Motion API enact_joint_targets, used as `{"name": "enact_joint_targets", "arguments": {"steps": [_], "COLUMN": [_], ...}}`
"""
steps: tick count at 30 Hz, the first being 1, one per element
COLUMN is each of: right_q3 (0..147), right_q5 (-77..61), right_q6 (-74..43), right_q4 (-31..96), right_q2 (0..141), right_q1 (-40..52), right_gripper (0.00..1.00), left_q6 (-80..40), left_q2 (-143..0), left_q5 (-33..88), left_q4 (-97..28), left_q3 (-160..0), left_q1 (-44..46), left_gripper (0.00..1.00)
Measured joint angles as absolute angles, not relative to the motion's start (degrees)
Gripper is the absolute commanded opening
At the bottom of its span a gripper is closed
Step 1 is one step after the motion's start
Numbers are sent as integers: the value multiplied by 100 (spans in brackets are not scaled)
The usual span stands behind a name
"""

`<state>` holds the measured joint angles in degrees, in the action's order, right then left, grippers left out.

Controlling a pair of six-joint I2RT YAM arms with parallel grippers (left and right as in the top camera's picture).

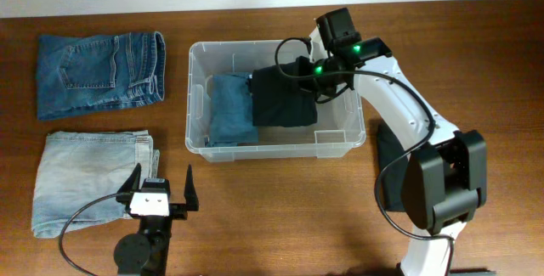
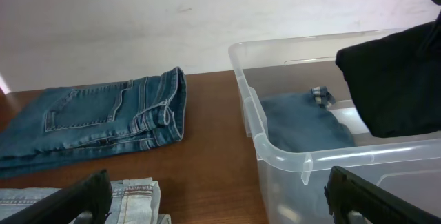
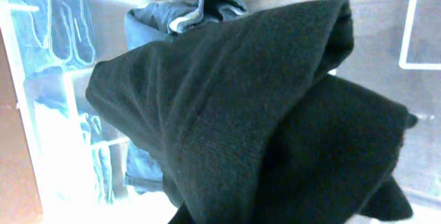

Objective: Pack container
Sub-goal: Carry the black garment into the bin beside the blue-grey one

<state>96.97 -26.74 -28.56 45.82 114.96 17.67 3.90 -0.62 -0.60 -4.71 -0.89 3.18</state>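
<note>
The right gripper lowers and shifts toward the blue jeans next to release the black garment still hanging above the container's bottom beside them.
The clear plastic container (image 1: 276, 153) stands mid-table, and its near rim (image 2: 303, 158) shows in the left wrist view. A folded pair of blue jeans (image 1: 231, 110) lies in its left half. My right gripper (image 1: 316, 76) hangs over the container's right half, shut on a folded black garment (image 1: 285, 98) that droops into the bin. That garment (image 3: 262, 114) fills the right wrist view and hides the fingers. Near the table's front edge, my left gripper (image 1: 162, 174) stands wide open with nothing in it, left of the container.
Dark blue folded jeans (image 1: 100, 74) lie at the back left. Light blue folded jeans (image 1: 89, 183) lie at the front left, just beside the left gripper. Another dark garment (image 1: 389, 170) lies on the table under the right arm.
</note>
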Motion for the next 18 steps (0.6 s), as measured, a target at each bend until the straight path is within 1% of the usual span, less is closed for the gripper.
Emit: {"name": "enact_joint_targets", "arguments": {"steps": [9, 10, 11, 15, 16, 18], "right_q3": [9697, 9697, 9697, 9697, 9697, 9697], "right_q5": [-2676, -2676, -2672, -2567, -2532, -2482], "right_q6": [-2897, -2897, -2897, -2941, -2958, -2956], "right_q4": [4427, 4416, 4407, 4403, 4401, 4390], "right_q2": [11782, 11824, 11861, 11966, 11968, 11968], "right_q1": [1957, 1977, 1992, 2010, 2010, 2010], "right_gripper": [4, 5, 8, 71, 80, 88], "left_q6": [390, 390, 390, 390, 390, 390], "left_q2": [-62, -62, -62, -62, -62, -62], "left_q5": [-60, -60, -60, -60, -60, -60], "left_q4": [-471, -471, -471, -471, -471, -471], "left_q3": [-89, -89, -89, -89, -89, -89], "left_q1": [318, 318, 318, 318, 318, 318], "left_gripper": [99, 99, 99, 100, 100, 99]}}
